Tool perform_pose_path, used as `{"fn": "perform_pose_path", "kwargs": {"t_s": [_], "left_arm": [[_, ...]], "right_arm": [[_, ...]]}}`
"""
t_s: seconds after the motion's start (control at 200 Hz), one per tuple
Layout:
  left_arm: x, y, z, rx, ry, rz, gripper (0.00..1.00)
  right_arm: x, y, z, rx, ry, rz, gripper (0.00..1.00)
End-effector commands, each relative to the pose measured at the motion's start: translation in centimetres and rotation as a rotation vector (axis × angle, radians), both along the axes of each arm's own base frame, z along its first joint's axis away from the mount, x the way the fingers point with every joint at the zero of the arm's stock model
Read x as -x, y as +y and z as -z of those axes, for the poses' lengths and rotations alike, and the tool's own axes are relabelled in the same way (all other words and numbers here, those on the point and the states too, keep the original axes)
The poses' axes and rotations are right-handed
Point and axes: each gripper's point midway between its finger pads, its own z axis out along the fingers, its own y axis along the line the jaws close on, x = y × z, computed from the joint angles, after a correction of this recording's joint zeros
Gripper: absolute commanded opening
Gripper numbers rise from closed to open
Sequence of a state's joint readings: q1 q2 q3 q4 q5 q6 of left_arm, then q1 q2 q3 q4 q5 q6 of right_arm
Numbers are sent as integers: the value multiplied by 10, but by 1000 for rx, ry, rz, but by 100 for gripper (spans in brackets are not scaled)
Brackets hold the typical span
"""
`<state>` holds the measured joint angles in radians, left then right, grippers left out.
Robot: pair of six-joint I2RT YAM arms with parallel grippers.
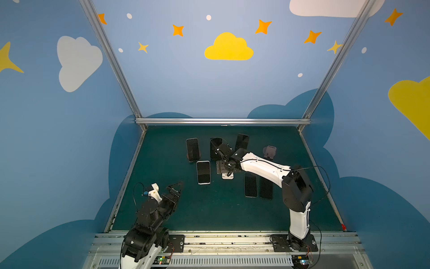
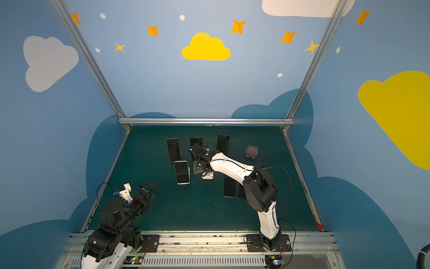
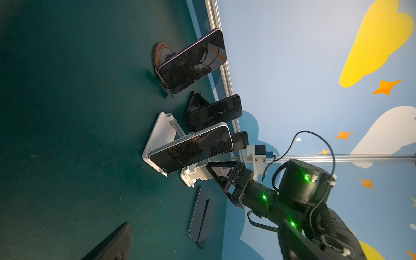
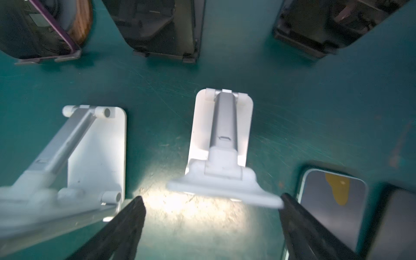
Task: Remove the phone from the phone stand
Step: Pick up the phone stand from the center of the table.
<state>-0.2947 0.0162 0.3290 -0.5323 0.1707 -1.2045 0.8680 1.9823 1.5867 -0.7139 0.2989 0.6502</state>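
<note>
My right gripper moves down next, fingers open, astride the back plate of the empty white stand, since that plate lies just below it, between both fingers.
Several dark-screened phones rest on stands on the green mat. A white-edged phone leans on a white stand. Right beside it is an empty white stand, which shows mid-frame as the empty stand in the right wrist view. My right gripper hovers low over this stand, and the gripper is open with the stand's top plate between its fingers. Behind stand a purple-edged phone on a wooden stand and two dark phones. My left gripper stands open at the near left, apart from everything.
Two phones lie flat side by side under the right forearm. An empty pink stand stands at the back right. Aluminium rails border the mat.
</note>
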Motion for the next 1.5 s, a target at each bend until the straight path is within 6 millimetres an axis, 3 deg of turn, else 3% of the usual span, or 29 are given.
{"fn": "perform_pose_path", "kwargs": {"t_s": [0.0, 0.315, 0.521, 0.851, 1.262, 1.497], "left_arm": [[-1, -1, 3, -4, 10, 3, 100], [0, 6, 0, -28, 18, -31, 100], [-10, 3, -5, -35, 17, -27, 100], [-24, 0, -10, -61, 15, -21, 100], [-29, -3, -14, -61, 0, -16, 100], [-32, -5, -17, -60, -12, -10, 100]], "right_arm": [[-4, 3, 13, -11, 18, 14, 91], [-8, -2, 24, -4, 10, 9, 66], [-14, -4, 17, 3, -22, -8, 59], [-15, -13, -18, -3, -110, -43, 61], [-27, -33, -40, -56, -133, -14, 61], [-16, -54, -46, -60, -111, 4, 61]]}}
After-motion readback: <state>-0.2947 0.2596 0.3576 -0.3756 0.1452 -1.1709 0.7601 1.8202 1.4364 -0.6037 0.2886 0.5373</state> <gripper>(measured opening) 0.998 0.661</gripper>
